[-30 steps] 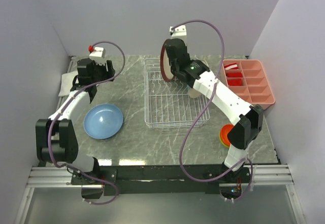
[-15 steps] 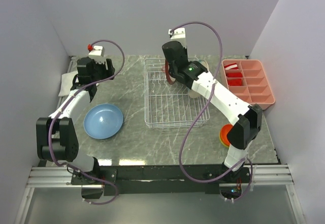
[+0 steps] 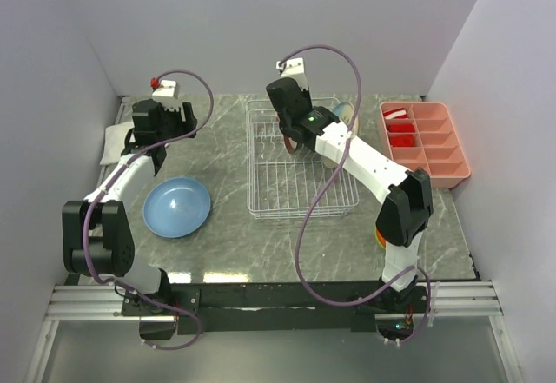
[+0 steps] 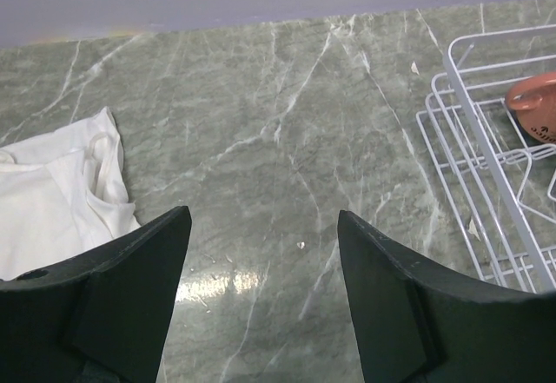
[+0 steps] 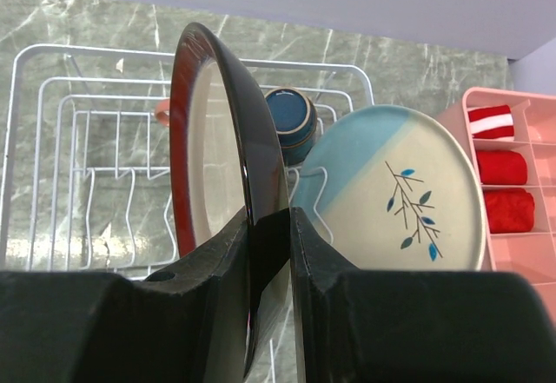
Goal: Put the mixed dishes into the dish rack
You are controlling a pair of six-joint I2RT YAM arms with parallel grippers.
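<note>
The maroon-rimmed plate (image 5: pixel 217 140) goes down with my right gripper among the rack's bent wire dividers next and is released there, as it already hangs upright above them.
My right gripper (image 5: pixel 269 227) is shut on the edge of the dark maroon-rimmed plate (image 5: pixel 217 140) and holds it upright over the back of the white wire dish rack (image 5: pixel 52 96). In the top view this gripper (image 3: pixel 291 135) is low over the rack (image 3: pixel 295 192). A dark blue mug (image 5: pixel 291 122) and a cream-and-light-blue plate (image 5: pixel 391 192) stand in the rack to the plate's right. My left gripper (image 4: pixel 265 253) is open and empty over bare table, left of the rack (image 4: pixel 486 157). A light blue dish (image 3: pixel 177 207) lies on the table at the left.
A white folded cloth (image 4: pixel 52 192) lies at the far left. A pink compartment tray (image 3: pixel 426 140) with red rolls stands at the right. An orange bowl (image 3: pixel 383 229) is half hidden behind my right arm. A salmon-coloured piece (image 4: pixel 534 101) sits in the rack's back corner.
My right gripper has moved left and down with the maroon-rimmed plate, from above the rack's back edge to lower over the rack. The left arm has not moved.
</note>
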